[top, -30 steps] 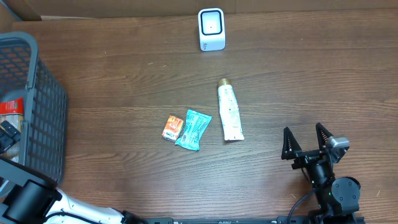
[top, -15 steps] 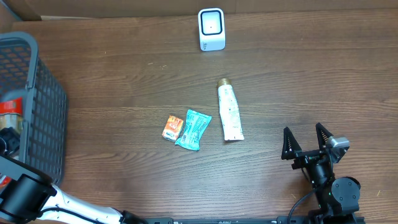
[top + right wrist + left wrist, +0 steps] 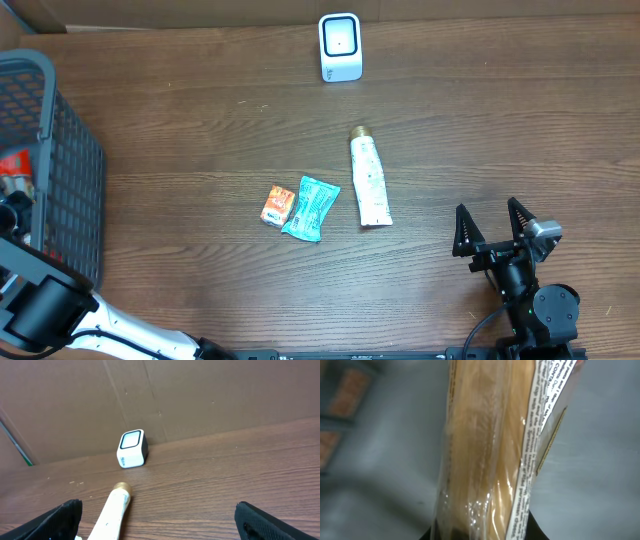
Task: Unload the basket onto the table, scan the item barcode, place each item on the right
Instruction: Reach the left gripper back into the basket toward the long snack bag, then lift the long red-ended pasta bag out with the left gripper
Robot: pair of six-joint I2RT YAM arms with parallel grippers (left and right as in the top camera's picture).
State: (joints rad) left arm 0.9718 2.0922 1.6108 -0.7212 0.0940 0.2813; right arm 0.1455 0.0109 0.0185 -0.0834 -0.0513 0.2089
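Next, my left gripper needs to lift across and bring the pack down onto bare wood by the orange packet, since that spot lies to its right in the overhead view.
In the left wrist view a long clear-wrapped pack point(image 3: 485, 450) of pale yellow strands with a white printed label strip fills the frame. My left gripper point(image 3: 482, 532) is shut around its middle, a dark jaw showing on each side. From overhead, that gripper point(image 3: 10, 215) is down inside the grey basket point(image 3: 75, 180), mostly hidden. The white scanner point(image 3: 340, 47) stands at the table's far edge, also seen as the scanner point(image 3: 132, 448) in the right wrist view. My right gripper point(image 3: 488, 210) rests open near the front right, holding nothing.
A white tube with a gold cap point(image 3: 369, 180) lies mid-table, with a teal packet point(image 3: 310, 208) and a small orange packet point(image 3: 278, 204) to its left. A red-labelled item point(image 3: 15, 160) lies in the basket. A cardboard wall point(image 3: 200, 395) backs the table.
My left gripper has closed on the clear-wrapped pack inside the basket. The red-labelled item in the basket has shifted a little toward the back. The right arm has not moved.
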